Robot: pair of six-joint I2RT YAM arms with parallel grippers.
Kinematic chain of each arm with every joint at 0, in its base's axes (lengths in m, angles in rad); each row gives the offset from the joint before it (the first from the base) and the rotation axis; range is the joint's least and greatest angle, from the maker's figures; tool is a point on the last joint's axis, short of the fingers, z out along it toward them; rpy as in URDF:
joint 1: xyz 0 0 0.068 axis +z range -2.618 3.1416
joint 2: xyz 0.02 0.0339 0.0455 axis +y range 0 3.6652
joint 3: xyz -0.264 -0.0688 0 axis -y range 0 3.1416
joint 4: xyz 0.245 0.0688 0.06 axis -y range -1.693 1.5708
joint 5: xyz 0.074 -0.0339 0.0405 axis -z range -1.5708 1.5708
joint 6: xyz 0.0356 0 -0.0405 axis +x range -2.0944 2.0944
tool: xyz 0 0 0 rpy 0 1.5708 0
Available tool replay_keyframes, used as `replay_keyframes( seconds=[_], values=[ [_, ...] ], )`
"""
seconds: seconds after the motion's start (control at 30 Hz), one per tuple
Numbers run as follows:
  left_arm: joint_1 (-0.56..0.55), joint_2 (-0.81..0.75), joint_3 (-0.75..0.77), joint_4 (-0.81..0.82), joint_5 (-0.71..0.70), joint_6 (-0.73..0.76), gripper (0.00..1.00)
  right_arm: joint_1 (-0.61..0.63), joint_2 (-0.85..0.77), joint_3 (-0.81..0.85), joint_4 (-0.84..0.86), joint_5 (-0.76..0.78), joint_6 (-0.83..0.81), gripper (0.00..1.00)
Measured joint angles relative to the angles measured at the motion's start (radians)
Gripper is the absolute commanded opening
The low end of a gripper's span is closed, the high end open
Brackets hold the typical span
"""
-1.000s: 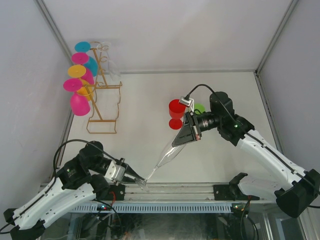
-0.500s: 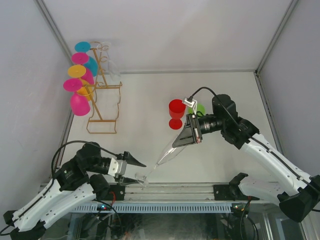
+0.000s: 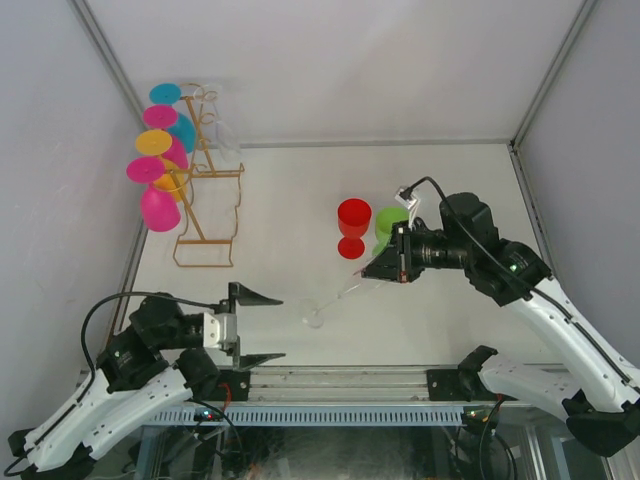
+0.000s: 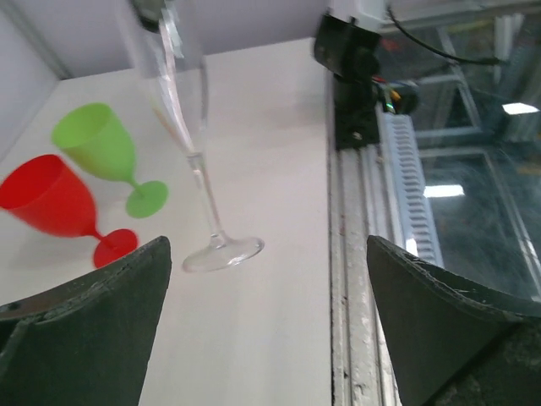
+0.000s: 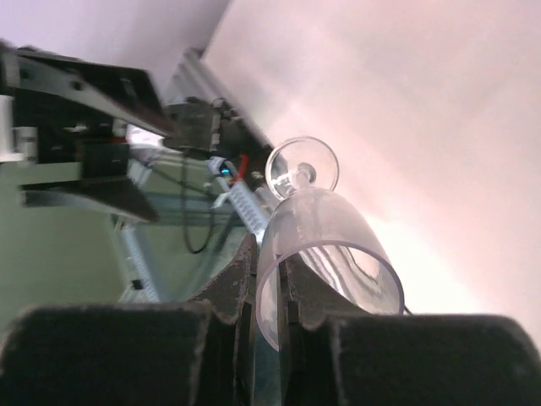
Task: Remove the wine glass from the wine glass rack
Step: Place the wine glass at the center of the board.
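Note:
My right gripper has the wine glass's stem hanging tilted above the table. Next I should swing my right gripper outward, turn the wine glass upright, lower it beside the green glass and let go.
A clear wine glass (image 3: 340,297) hangs tilted over the table, foot toward the front edge. My right gripper (image 3: 386,270) is shut on its rim, one finger inside the bowl and one outside, as the right wrist view shows on the wine glass (image 5: 331,247) and right gripper (image 5: 269,258). My left gripper (image 3: 262,327) stands wide open near the front left, apart from the glass foot. In the left wrist view the wine glass (image 4: 208,203) hangs beyond the left gripper (image 4: 267,279). The gold wine glass rack (image 3: 205,190) stands at the far left.
Several coloured glasses (image 3: 160,170) hang on the rack's left side. A red glass (image 3: 352,222) and a green glass (image 3: 390,222) stand mid-table, close behind the right gripper. A metal rail (image 3: 340,380) runs along the front edge.
The left gripper let go of the glass foot, opened wide and drew back to the left. The right gripper carried the glass to the right, its foot now nearer the table's middle.

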Motion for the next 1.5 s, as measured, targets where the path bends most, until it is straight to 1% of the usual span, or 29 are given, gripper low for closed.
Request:
replay_keyframes(
  seconds=[0.13, 0.23, 0.4, 0.5, 0.57, 0.7, 0.83, 1.03, 1.2, 1.37, 1.5],
  values=[
    [0.0, 0.002, -0.001, 0.092, -0.132, -0.069, 1.0, 0.02, 0.001, 0.055, -0.16, 0.211, -0.05, 0.0],
    [0.0, 0.016, -0.002, 0.171, -0.265, -0.149, 1.0, 0.026, 0.0, 0.093, -0.273, 0.362, -0.076, 0.0],
    [0.0, 0.093, 0.0, 0.249, -0.47, -0.317, 1.0, 0.023, 0.001, 0.105, -0.387, 0.547, -0.119, 0.0],
    [0.0, 0.158, 0.012, 0.237, -0.542, -0.412, 1.0, -0.012, 0.015, 0.105, -0.44, 0.623, -0.141, 0.0],
    [0.0, 0.214, 0.049, 0.196, -0.586, -0.471, 1.0, -0.045, 0.031, 0.105, -0.457, 0.66, -0.15, 0.0],
    [0.0, 0.283, 0.13, 0.125, -0.641, -0.543, 1.0, -0.112, 0.069, 0.105, -0.468, 0.738, -0.157, 0.0],
    [0.0, 0.278, 0.152, 0.088, -0.686, -0.603, 1.0, -0.132, 0.093, 0.105, -0.461, 0.789, -0.168, 0.0],
    [0.0, 0.23, 0.151, 0.068, -0.733, -0.679, 1.0, -0.138, 0.172, 0.105, -0.422, 0.811, -0.2, 0.0],
    [0.0, 0.222, 0.151, 0.065, -0.728, -0.705, 1.0, -0.174, 0.257, 0.105, -0.349, 0.803, -0.233, 0.0],
    [0.0, 0.226, 0.152, 0.045, -0.708, -0.706, 1.0, -0.238, 0.336, 0.105, -0.262, 0.758, -0.262, 0.0],
    [0.0, 0.233, 0.161, 0.014, -0.685, -0.703, 1.0, -0.255, 0.389, 0.129, -0.226, 0.752, -0.275, 0.0]
  ],
)
